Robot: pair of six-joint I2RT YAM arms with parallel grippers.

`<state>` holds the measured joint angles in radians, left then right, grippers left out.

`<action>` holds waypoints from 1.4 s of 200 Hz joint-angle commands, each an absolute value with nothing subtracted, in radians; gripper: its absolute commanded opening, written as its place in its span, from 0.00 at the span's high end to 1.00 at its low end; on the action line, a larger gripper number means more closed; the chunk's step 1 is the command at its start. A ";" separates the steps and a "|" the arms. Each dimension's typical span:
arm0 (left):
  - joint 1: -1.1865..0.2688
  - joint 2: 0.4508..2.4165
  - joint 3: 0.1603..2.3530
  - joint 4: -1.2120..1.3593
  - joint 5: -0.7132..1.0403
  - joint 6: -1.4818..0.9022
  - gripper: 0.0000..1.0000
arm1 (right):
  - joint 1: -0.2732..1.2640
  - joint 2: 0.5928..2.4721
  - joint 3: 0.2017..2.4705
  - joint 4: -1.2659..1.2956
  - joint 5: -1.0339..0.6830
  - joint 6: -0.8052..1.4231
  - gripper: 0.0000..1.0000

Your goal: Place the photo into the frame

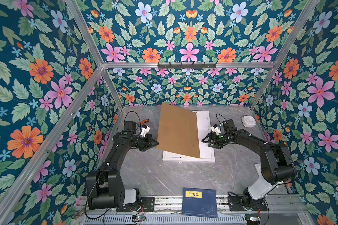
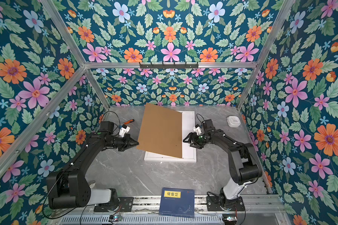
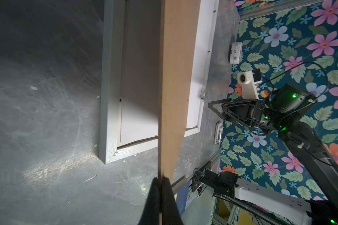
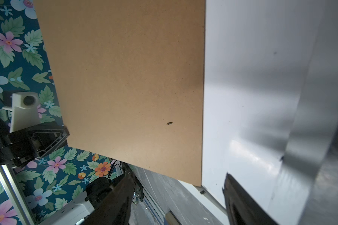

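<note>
The board's raised edge goes down in my left gripper next, toward the frame's side bar (image 1: 163, 154) below the gripper, and is released, as its opposite edge rests on the sheet (image 1: 203, 132).
The white frame (image 1: 187, 159) (image 2: 170, 159) lies flat at the middle back of the table. A white sheet (image 1: 203, 132) (image 4: 242, 97) fills its opening. The photo's printed picture is hidden. A plain brown backing board (image 1: 178, 132) (image 2: 160, 130) (image 4: 125, 78) stands tilted over the frame, with its right edge down on the white sheet and its left edge raised. My left gripper (image 1: 157, 144) (image 2: 137, 144) (image 3: 161, 178) is shut on the board's raised left edge near the front corner. My right gripper (image 1: 204, 142) (image 2: 185, 141) (image 4: 178, 173) hovers open just over the frame's right side, holding nothing.
A dark blue book (image 1: 200, 202) with a yellow label lies at the front edge. A small white device (image 1: 248, 121) sits at the back right. An orange-handled tool (image 1: 143, 121) lies at the back left, behind my left arm. Flowered walls enclose the table.
</note>
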<state>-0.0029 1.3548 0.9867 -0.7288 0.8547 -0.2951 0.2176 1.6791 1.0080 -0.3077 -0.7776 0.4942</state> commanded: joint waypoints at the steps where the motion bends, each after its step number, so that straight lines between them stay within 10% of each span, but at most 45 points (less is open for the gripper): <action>1: -0.003 1.349 0.959 -0.746 0.690 -0.322 1.00 | 0.218 1.700 0.999 -0.268 -0.825 0.515 0.27; 280: 0.028 1.524 0.825 -0.598 0.430 -0.337 1.00 | 0.310 1.930 1.138 -0.230 -0.923 0.546 0.29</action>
<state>0.0265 1.5269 0.8192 -0.5762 0.4469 -0.3393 0.3027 1.9312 1.1305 -0.2428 -0.9012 0.5465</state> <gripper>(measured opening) 0.048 0.718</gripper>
